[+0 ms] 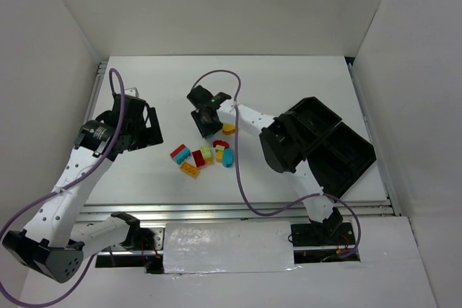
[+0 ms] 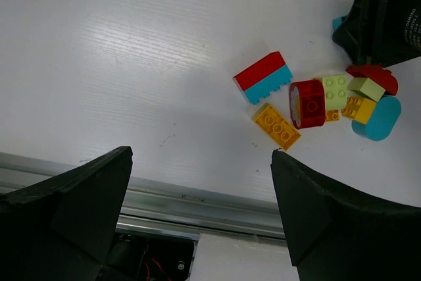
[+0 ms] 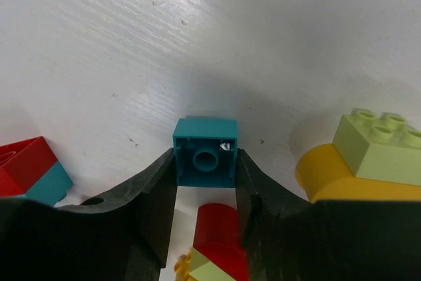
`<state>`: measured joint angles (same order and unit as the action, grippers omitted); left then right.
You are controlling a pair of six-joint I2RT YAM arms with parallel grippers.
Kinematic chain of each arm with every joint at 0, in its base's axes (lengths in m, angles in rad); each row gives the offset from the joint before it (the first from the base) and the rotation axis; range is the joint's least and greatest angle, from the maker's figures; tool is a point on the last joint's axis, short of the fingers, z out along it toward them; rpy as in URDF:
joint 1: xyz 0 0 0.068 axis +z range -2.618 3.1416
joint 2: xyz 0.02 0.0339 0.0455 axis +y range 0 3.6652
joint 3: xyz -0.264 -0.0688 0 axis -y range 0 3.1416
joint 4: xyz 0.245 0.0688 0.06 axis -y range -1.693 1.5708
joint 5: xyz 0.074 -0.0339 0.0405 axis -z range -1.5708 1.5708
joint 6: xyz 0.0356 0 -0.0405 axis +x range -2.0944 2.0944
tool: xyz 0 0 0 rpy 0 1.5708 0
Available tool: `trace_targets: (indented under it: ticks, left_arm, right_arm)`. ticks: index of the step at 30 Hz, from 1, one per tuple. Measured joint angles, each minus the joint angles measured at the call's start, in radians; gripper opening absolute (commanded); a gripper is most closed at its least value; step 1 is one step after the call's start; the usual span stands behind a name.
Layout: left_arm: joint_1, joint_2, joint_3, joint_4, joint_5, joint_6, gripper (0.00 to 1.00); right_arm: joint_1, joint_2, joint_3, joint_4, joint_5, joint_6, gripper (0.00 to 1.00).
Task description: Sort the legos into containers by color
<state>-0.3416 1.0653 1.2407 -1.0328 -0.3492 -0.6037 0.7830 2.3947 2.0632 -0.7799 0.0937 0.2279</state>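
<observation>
I should next lift my right gripper and move it right in the top view, over the black tray (image 1: 346,153), to release the cyan brick.
The legos (image 1: 206,153) lie in a loose pile mid-table: red, orange, lime green and cyan bricks. My right gripper (image 1: 209,126) is at the pile's far edge, shut on a square cyan brick (image 3: 205,154) whose hollow underside faces the camera. I cannot tell whether the brick is off the table. A red brick (image 3: 220,228) lies between the fingers behind it. The black tray (image 1: 346,153) stands at the right, partly hidden by the right arm. My left gripper (image 1: 153,133) is open and empty, left of the pile. Its wrist view shows a red-on-cyan brick (image 2: 263,77) and an orange brick (image 2: 277,126).
A yellow rounded brick with a lime green one on top (image 3: 368,162) lies right of the right fingers. A red-and-cyan brick (image 3: 29,169) lies to their left. A metal rail (image 1: 238,210) runs along the table's near edge. White walls enclose the table.
</observation>
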Motion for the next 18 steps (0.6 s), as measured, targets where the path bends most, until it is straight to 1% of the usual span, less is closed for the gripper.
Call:
trace_targets:
  ticks: [1,5,8,9,12,15,18]
  left_arm:
    - [0.000,0.000,-0.001,0.001,0.000,0.001,0.99]
    - [0.000,0.000,-0.002,0.003,0.000,0.002,0.99]
    - [0.000,0.001,-0.002,0.006,0.001,0.002,0.99]
    - [0.000,0.002,-0.002,0.008,0.003,0.002,1.00]
    - [0.000,0.007,-0.002,0.013,0.006,0.002,0.99]
    - [0.000,0.012,-0.004,0.017,0.010,0.002,0.99]
    - [0.000,0.024,-0.005,0.018,0.016,0.002,1.00]
  right_arm:
    - [0.000,0.000,0.000,0.000,0.000,-0.001,0.12]
    - [0.000,-0.018,0.000,0.000,0.000,0.011,0.12]
    - [-0.011,-0.094,-0.009,-0.013,0.020,0.041,0.12]
    - [-0.018,-0.135,-0.017,-0.018,0.027,0.053,0.12]
    - [-0.078,-0.327,-0.107,-0.018,0.043,0.106,0.12]
    - [-0.215,-0.560,-0.293,-0.003,0.062,0.162,0.12]
    - [-0.374,-0.740,-0.491,0.005,0.108,0.211,0.15]
